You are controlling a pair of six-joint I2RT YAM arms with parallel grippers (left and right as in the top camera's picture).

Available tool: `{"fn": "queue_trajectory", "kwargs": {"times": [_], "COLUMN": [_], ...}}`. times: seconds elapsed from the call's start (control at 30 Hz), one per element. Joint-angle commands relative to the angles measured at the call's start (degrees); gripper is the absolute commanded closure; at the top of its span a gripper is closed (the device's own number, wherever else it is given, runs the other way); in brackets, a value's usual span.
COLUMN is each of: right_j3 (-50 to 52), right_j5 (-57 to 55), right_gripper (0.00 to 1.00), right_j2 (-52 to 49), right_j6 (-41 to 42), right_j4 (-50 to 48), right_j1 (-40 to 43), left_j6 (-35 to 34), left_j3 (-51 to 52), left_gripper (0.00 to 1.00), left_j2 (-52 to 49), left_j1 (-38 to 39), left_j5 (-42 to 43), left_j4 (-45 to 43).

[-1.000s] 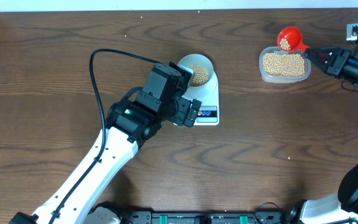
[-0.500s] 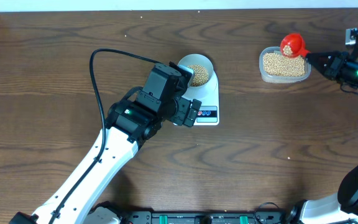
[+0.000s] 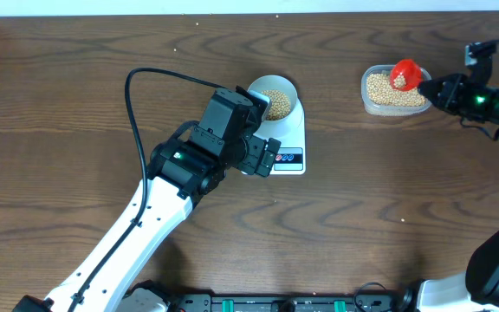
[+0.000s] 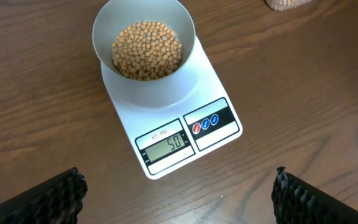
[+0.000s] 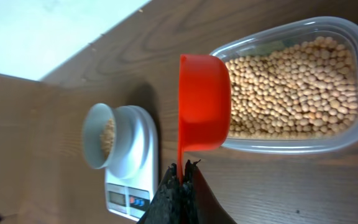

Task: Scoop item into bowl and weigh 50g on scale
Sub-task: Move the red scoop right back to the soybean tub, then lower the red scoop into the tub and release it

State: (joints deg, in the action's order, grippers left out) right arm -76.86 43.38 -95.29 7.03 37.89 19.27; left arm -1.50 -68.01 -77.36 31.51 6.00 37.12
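My right gripper next turns and lowers the red scoop onto the beans in the clear container [image 3: 388,92] [image 5: 288,90]. It then lets go of the handle, since the scale already shows the target weight.
The pale bowl [image 4: 144,46] holds a heap of tan beans [image 4: 147,50] and stands on the white scale [image 4: 219,134], whose display reads 50. My left gripper [image 4: 178,198] hovers open over the table just in front of the scale, with nothing between its fingers. At the far right, my right gripper [image 5: 180,177] is shut on the handle of a red scoop [image 5: 204,112]. The scoop is turned on its side over the clear container of beans [image 5: 303,81]. In the overhead view the scoop [image 3: 405,74] sits above the container [image 3: 396,89] and the bowl [image 3: 274,100] is partly hidden by the left arm.
The left arm and its black cable [image 3: 158,78] cross the table's middle, beside the scale [image 3: 288,139]. The white wall edge [image 3: 232,7] runs along the back of the table.
The right gripper has moved the red scoop over the clear container, and beans are still seen in it. The left arm, bowl and scale have not moved.
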Motion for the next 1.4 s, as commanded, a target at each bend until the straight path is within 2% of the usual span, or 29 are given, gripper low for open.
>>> {"fn": "queue_trajectory", "kwargs": {"times": [0.0,0.27,0.5,0.9,1.17,1.27,1.37], "right_j3": [-0.44,-0.44,-0.44,-0.44,-0.28,-0.28,-0.28], "right_j5": [-9.77,-28.20,-44.89,-69.92,-72.76,-72.37,-66.60], "right_gripper": [0.98,0.98,0.98,0.98,0.99,0.99,0.99], "right_j2": [2.08,2.29,2.29,2.29,2.27,2.27,2.27], "right_j6": [-0.94,-0.94,-1.60,-9.57,-8.22,-2.16,4.96], "right_j4": [0.68,3.89,2.75,2.14,2.21,2.19,1.97], "right_j1": [-2.29,-8.81,-16.22,-27.17,-28.74,-28.41,-27.30], "left_j6": [-0.26,-0.28,-0.26,-0.26,-0.26,-0.26,-0.26], "left_j3": [-0.22,-0.22,-0.22,-0.22,-0.22,-0.22,-0.22], "left_gripper": [0.02,0.02,0.02,0.02,0.02,0.02,0.02], "left_j2": [-0.15,-0.15,-0.15,-0.15,-0.15,-0.15,-0.15], "left_j1": [-0.26,-0.26,-0.26,-0.26,-0.26,-0.26,-0.26], "left_j5": [-0.50,-0.50,-0.50,-0.50,-0.50,-0.50,-0.50], "left_j4": [0.17,0.15,0.15,0.15,0.15,0.17,0.15]}}
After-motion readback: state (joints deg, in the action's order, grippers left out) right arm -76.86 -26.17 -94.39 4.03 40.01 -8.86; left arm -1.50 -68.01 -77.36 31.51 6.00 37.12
